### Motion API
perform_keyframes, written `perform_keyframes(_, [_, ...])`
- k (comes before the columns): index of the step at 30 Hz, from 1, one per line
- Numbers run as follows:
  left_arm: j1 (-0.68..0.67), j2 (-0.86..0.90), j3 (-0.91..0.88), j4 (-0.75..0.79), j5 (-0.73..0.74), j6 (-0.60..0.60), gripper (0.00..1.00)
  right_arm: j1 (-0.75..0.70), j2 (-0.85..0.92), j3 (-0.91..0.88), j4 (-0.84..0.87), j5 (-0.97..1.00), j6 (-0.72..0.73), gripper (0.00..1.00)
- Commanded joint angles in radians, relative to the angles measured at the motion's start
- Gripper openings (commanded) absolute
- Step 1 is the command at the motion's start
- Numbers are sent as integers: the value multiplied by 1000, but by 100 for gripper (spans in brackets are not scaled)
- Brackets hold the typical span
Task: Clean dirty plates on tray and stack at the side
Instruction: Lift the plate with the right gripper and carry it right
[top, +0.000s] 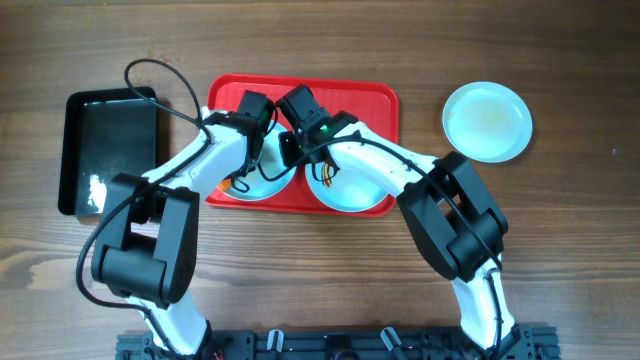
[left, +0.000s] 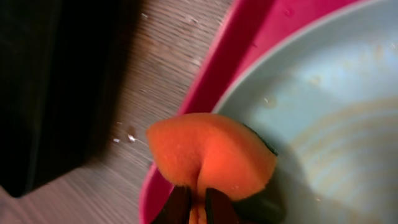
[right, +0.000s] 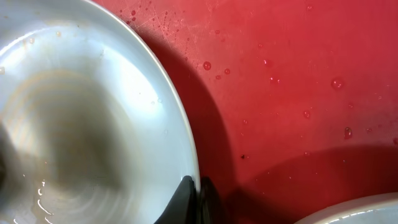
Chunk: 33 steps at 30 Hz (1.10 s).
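I need to lift my right gripper next, move it over to the third plate (top: 487, 121) to its right in the overhead view, and lower it to stack and let go.
The red tray (top: 380, 100) holds two white plates side by side. The left plate (top: 268, 186) has faint brown smears and shows in the left wrist view (left: 323, 112) and the right wrist view (right: 81, 112). My left gripper (top: 243, 170) (left: 198, 205) is shut on an orange sponge (left: 208, 152), which sits over that plate's left edge at the tray rim (left: 205, 93). My right gripper (top: 290, 152) (right: 198, 196) is shut on the same plate's rim. The right plate (top: 345, 192) (right: 367, 211) has a brown-yellow smear. A third plate (top: 486, 121) lies on the table right of the tray.
A glossy black tray (top: 110, 150) (left: 43, 93) lies on the wooden table left of the red tray. Water droplets dot the red tray floor (right: 280, 93). Both arms cross over the tray's middle and hide much of the two plates.
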Motion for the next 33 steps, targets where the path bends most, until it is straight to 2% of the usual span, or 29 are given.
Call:
perform_keyframes(1, [17, -28, 72, -35, -185, -43, 4, -18, 10, 7, -32, 56, -8, 4])
perform_keyframes(4, [17, -125, 132, -78, -164, -124, 4, -18, -31, 34, -39, 63, -41, 4])
perform_keyframes(10, [17, -368, 147, -116, 80, -125, 4, -18, -119, 124, -77, 212, -156, 4])
perform_keyframes(14, [18, -472, 147, -198, 116, -125, 4, -18, -198, 166, -68, 407, -279, 4])
perform_keyframes(18, [38, -512, 147, -248, 122, -126, 4, -3, -270, 169, -39, 568, -536, 4])
perform_keyframes(23, [93, -512, 143, -270, 198, -126, 4, 83, -302, 168, 35, 885, -847, 5])
perform_keyframes(27, [134, -514, 143, -274, 275, -126, 4, 148, -297, 168, 80, 965, -1046, 4])
perform_keyframes(33, [196, -514, 143, -312, 277, -126, 4, 204, -287, 168, 311, 1166, -1312, 4])
